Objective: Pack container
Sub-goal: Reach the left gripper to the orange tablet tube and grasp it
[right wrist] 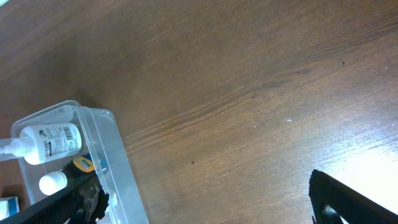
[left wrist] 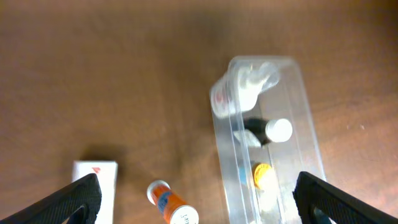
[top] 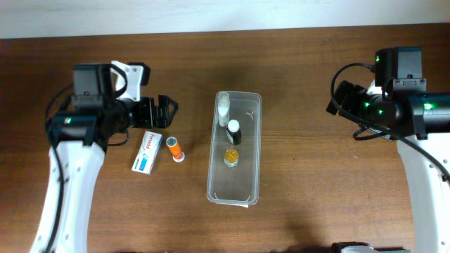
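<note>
The orange tube (top: 174,148) stands nearer my base than my raised, open fingers. It comes between them next, as my left gripper goes down and back.
The clear plastic container (top: 256,151) lies lengthwise at the table's middle. It holds a white bottle (top: 223,105) at its far end, a dark bottle with a white cap (top: 233,131) and a yellow-lidded jar (top: 232,157). An orange tube (top: 174,148) and a white box (top: 146,152) lie on the table left of it. My left gripper (top: 165,112) is open and empty, above and behind the tube (left wrist: 171,202) and box (left wrist: 96,177). My right gripper (top: 337,98) is open and empty, right of the container (right wrist: 121,168).
The dark wooden table (top: 316,190) runs to a pale wall edge at the back. The near third of the container is bare. In the left wrist view the container (left wrist: 311,130) sits between the tube and my right finger.
</note>
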Available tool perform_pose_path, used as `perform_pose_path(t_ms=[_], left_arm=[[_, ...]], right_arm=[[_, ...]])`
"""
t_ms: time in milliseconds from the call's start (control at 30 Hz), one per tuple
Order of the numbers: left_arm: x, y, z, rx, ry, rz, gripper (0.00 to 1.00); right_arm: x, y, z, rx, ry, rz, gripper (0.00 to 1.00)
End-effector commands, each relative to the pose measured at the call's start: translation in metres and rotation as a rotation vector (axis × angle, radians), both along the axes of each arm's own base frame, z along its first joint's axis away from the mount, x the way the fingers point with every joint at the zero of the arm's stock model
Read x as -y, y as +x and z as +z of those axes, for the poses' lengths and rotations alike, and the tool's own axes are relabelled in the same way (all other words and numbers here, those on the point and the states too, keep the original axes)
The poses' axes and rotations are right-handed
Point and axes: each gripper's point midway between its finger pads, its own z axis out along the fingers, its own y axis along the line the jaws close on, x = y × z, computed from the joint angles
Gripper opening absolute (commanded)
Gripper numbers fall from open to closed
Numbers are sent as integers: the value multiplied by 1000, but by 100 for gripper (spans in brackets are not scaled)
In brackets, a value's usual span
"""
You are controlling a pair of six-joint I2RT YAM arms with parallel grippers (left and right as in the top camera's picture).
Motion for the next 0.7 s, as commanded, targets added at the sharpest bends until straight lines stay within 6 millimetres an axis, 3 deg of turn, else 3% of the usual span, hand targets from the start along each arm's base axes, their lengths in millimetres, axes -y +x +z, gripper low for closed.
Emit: perform_pose_path(t_ms=[0,67,200,367,533,667], left_arm=[[6,-1,-15,-80,-43,-18,95],[2,-5,-27,-132,-16,-2,84],[-6,-18,-46,-224,62,24,81],[-6,-27,-59,-259,233,28,67],[6,-31,-64,-245,372,31,67],[10,-33,-68,-267,376,75,68]], right_arm=[[3,1,3,8,-5,-10,98],[3,1,3,8,-5,-11,98],[3,1,3,8,-5,-10,98],[3,1,3,8,-5,-10,98],[3,1,3,8,-5,-10,98],[3,1,3,8,-5,-10,98]])
